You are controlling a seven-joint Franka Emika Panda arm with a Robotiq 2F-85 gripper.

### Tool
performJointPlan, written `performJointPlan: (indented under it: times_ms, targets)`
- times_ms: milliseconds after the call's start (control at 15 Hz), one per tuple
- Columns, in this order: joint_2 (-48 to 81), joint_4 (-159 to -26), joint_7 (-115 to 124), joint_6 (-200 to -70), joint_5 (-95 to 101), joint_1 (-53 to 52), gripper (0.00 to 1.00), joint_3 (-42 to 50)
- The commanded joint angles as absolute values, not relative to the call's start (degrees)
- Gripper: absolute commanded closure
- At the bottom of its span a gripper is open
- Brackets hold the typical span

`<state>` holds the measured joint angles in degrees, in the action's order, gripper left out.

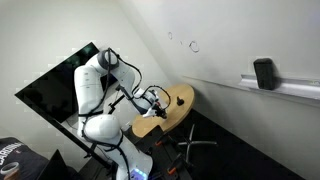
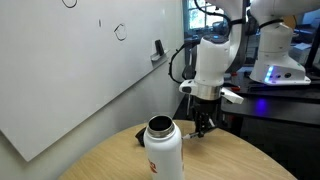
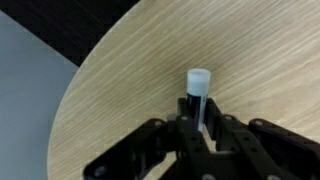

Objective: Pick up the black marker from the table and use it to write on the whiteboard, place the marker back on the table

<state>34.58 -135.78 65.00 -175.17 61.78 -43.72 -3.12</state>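
The black marker [image 3: 197, 88] should go down a little with my gripper toward the bare wooden table below and be let go there, because that spot is clear inside the table's edge.
In the wrist view my gripper [image 3: 198, 128] is shut on the black marker [image 3: 197, 88], a slim black and white stick with a white end that sticks out past the fingertips over the table's wooden top [image 3: 120, 90]. I cannot tell whether the marker touches the wood. In both exterior views the gripper [image 2: 203, 124] [image 1: 158, 101] points down over the round table [image 2: 240, 160] [image 1: 178, 108], near its edge. The whiteboard [image 2: 70, 70] [image 1: 230, 40] with small scribbled loops [image 2: 120, 31] stands beside the table.
A white bottle with a red mark [image 2: 163, 150] stands on the table close to the camera. A dark eraser [image 1: 264, 73] [image 2: 158, 48] sits on the whiteboard's grey ledge [image 1: 290, 89]. A black glossy panel [image 1: 50, 85] is behind the arm.
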Motion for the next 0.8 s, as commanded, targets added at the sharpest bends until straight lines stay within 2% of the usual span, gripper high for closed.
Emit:
performJointPlan:
  times_ms: [0,133,200,333,733]
  targets:
    - [39.3,-132.0,65.5,-176.2,62.1,-44.5,0.94,-2.5]
    - [40.9,-130.7,64.9,-176.1,62.0,-44.3,0.95,-2.9]
    - [41.1,-130.8,64.3,-175.4,61.6,-44.0,0.55,-3.5]
    - [38.8,-132.1,65.8,-175.0,62.4,-45.3,0.48,-2.6]
    - [27.7,-139.4,69.4,-172.9,65.8,-50.7,0.02,0.2]
